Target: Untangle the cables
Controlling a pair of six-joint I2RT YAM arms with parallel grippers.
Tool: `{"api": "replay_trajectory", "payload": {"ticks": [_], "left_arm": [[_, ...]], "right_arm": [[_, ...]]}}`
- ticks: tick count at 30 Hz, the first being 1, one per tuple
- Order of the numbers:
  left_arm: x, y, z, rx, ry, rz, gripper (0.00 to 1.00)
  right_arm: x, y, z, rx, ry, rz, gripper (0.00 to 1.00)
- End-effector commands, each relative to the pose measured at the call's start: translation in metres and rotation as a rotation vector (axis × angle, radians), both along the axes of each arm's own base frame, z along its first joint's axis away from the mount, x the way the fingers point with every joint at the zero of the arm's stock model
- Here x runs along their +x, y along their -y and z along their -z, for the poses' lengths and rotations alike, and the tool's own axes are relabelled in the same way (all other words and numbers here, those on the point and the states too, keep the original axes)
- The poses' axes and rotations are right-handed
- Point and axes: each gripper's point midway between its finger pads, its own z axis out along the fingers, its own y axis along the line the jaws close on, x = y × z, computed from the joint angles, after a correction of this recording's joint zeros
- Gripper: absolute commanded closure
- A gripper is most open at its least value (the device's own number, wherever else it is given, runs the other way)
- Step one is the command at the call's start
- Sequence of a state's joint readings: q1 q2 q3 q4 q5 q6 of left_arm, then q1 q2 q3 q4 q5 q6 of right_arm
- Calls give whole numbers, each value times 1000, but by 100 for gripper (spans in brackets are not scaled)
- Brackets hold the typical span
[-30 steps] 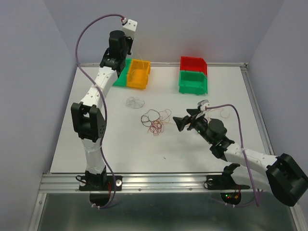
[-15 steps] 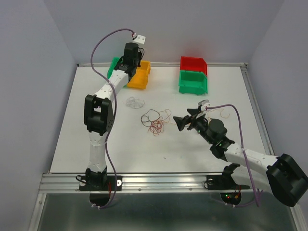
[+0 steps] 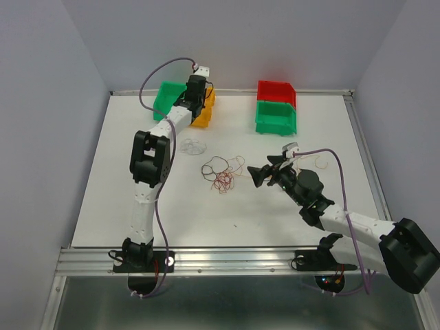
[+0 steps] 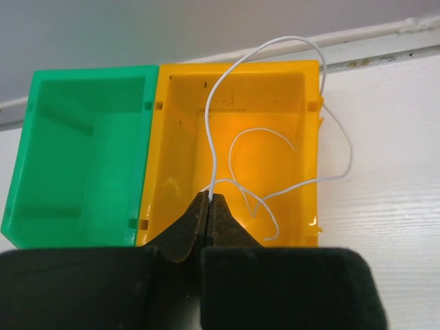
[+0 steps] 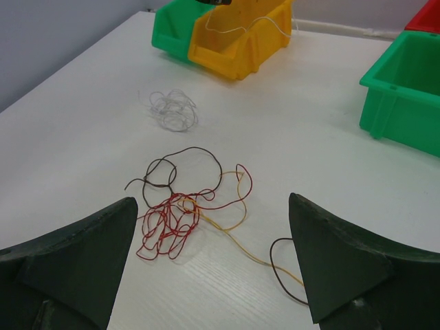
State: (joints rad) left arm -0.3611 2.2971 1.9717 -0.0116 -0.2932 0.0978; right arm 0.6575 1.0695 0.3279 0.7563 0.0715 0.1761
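Observation:
Next, my left gripper will go up toward the green bin to draw in the overhanging cable, then return down over the yellow bin (image 3: 204, 118) and release it.
A tangle of red, dark and yellow cables (image 3: 221, 175) (image 5: 179, 213) lies mid-table. A small whitish coil (image 3: 192, 146) (image 5: 173, 110) rests apart, farther back and to the left. My left gripper (image 4: 208, 196) (image 3: 196, 96) hovers over the yellow bin (image 4: 234, 67) (image 3: 204, 118), shut on one thin white cable (image 4: 213, 137). That cable loops up, curls inside the bin and drapes over its right wall. My right gripper (image 5: 211, 206) (image 3: 263, 170) stands open just right of the tangle, well above the table, with nothing between its fingers.
A green bin (image 4: 82, 151) (image 3: 167, 93) sits against the yellow bin's left side. At the back right a red bin (image 3: 276, 91) stands behind another green bin (image 3: 276, 118) (image 5: 405, 96). A raised rail runs along the table's far edge.
My left arm came down, bringing the white cable over the yellow bin. The right arm and the tangle stayed put.

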Motion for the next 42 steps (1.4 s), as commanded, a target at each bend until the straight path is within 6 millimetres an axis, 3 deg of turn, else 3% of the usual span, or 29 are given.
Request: {"api": "replay_trajectory", "payload": {"ticks": [1,5,7,11,16,23,24,28,37,42], "left_arm": [[19,-29,-20,-74,70,-80,100],[23,-53,-18,-111,52,-97,100],[21,-53,-24,-140,51,-74,100],[8,-45,-58,-188,97,-1,100],[-4,-47,-78,-201,145,10,100],[-10,-66,-87,-246,182,-78,100],[-13,-70,-81,-252,174,-88,100],[-18,-85,-94,-276,220,-118,100],[-18,-96,-91,-100,216,-112,100],[-20,-74,-90,-92,195,6,100]], "right_arm": [[2,0,-8,22,32,8,4],[3,-4,-8,23,27,-5,4],[4,-5,-7,23,24,-9,4],[6,-8,-7,25,19,-14,5],[5,-10,-7,25,17,-20,5],[5,-8,-6,25,17,-17,5],[4,-8,-6,26,16,-19,5],[4,-7,-8,29,22,-16,5],[4,-7,-7,29,20,-14,5],[5,-8,-7,29,18,-14,5]]}}
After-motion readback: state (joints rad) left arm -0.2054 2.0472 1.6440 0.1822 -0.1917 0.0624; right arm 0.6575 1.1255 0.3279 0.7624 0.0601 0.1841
